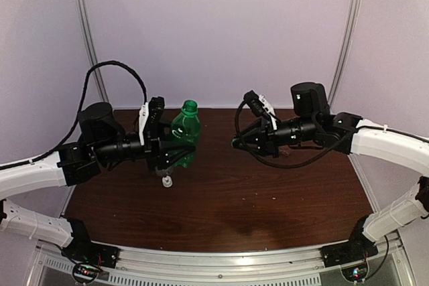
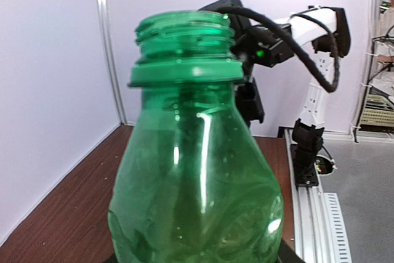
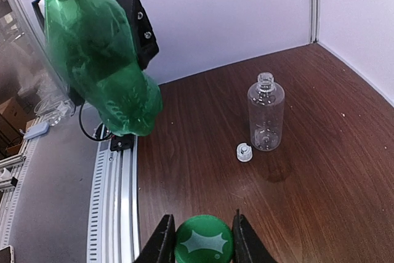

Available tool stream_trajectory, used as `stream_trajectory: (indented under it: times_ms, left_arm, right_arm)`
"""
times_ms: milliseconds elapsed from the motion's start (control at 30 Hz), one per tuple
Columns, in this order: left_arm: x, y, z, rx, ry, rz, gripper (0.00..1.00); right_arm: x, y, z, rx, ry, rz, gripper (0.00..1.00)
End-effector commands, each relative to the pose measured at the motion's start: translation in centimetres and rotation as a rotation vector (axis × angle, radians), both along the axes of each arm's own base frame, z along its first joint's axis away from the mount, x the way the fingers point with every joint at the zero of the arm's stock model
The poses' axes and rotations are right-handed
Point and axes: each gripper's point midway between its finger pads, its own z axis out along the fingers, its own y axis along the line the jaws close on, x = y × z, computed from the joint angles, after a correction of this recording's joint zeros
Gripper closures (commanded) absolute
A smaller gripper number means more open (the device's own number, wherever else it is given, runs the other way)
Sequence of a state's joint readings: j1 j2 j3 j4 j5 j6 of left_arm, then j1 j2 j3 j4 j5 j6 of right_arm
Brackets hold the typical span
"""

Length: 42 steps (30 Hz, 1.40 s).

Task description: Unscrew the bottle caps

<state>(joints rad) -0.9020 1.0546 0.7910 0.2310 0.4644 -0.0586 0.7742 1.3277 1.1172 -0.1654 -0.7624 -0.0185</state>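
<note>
I will lower my right gripper next, moving left in the top view, onto clear table to release the cap, because the green cap is off the bare bottle neck.
My left gripper is shut on the dark green bottle, holding it upright above the table. Its threaded neck is bare and open. The bottle fills the left wrist view and hides my fingers there. To the right of the bottle and apart from it, my right gripper is shut on the green cap, which sits squarely between the two fingers. A clear bottle stands uncapped on the table, with the white cap lying beside its base.
The brown table ends at a metal rail along the near edge, where both arm bases are bolted. White walls with metal posts close in the back and sides. The clear bottle and white cap lie just below my left gripper.
</note>
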Motion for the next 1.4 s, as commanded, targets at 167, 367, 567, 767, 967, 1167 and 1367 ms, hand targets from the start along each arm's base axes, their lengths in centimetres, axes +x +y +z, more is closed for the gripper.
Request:
stream_trajectory:
  times_ms: [167,367,567,767,967,1167,1367]
  left_arm:
    - [5.6,2.7,1.4,-0.018,0.005,0.36,0.61]
    - [6.4,3.6,1.6,-0.035,0.023,0.432,0.58]
    - [6.7,4.0,1.7,-0.038,0.027,0.459,0.57]
    - [7.0,4.9,1.8,-0.042,0.02,0.506,0.56]
    - [6.9,5.2,1.5,-0.04,0.018,0.511,0.56]
    - [6.9,5.3,1.4,-0.038,0.018,0.515,0.55]
    - [6.9,5.4,1.2,-0.037,0.015,0.517,0.55]
  right_arm:
    - [2.7,0.0,-7.4,-0.114,0.054,-0.124,0.9]
    - [3.8,1.5,-13.5,-0.171,0.152,-0.151,0.9]
    - [5.0,3.7,-19.5,-0.288,0.2,-0.193,0.89]
    - [5.8,5.4,-23.0,-0.355,0.222,-0.209,0.87]
    - [6.7,6.1,-24.5,-0.397,0.21,-0.246,0.82]
    - [7.2,6.2,-25.7,-0.436,0.208,-0.265,0.78]
    - [7.7,6.1,-26.2,-0.458,0.193,-0.281,0.77]
